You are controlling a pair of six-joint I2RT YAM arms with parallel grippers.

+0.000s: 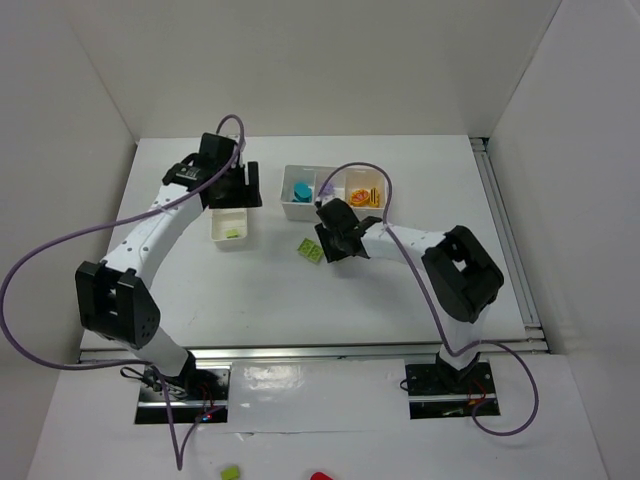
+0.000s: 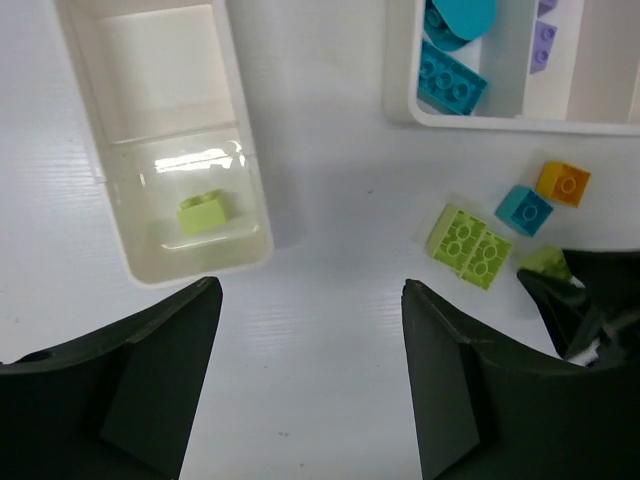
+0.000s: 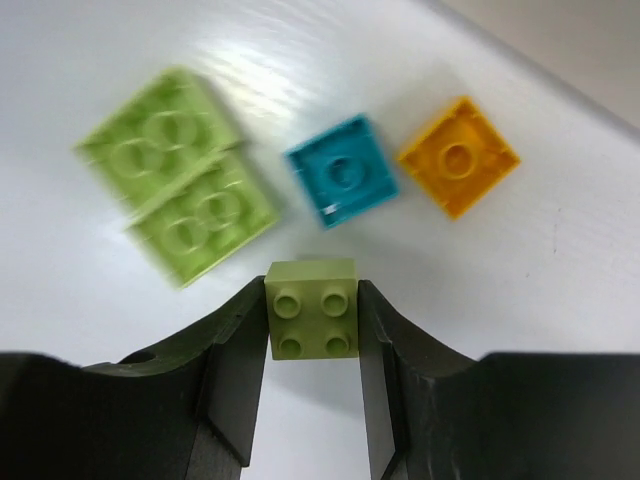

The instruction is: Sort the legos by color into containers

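The right gripper lifts next, crosses to the left in the top view above the section of the white container with the matching lime lego point(image 1: 231, 231) and releases.
My right gripper point(image 3: 312, 305) is shut on a small lime green lego point(image 3: 312, 310), held just above the table. Beyond it lie two flat lime legos point(image 3: 175, 170), a teal lego point(image 3: 342, 172) and an orange lego point(image 3: 458, 156). My left gripper point(image 2: 310, 287) hangs open and empty over bare table beside the small white container point(image 2: 255, 190), which holds one lime lego point(image 2: 205, 212). The long container point(image 2: 400, 100) holds teal legos point(image 2: 450, 85) and purple ones point(image 2: 543, 45). From above, the right gripper point(image 1: 333, 238) sits just in front of the long container point(image 1: 290, 205).
White walls enclose the table on three sides. A metal rail point(image 1: 505, 230) runs along the right edge. A green piece point(image 1: 230, 472) and a red piece point(image 1: 320, 477) lie on the floor below the arm bases.
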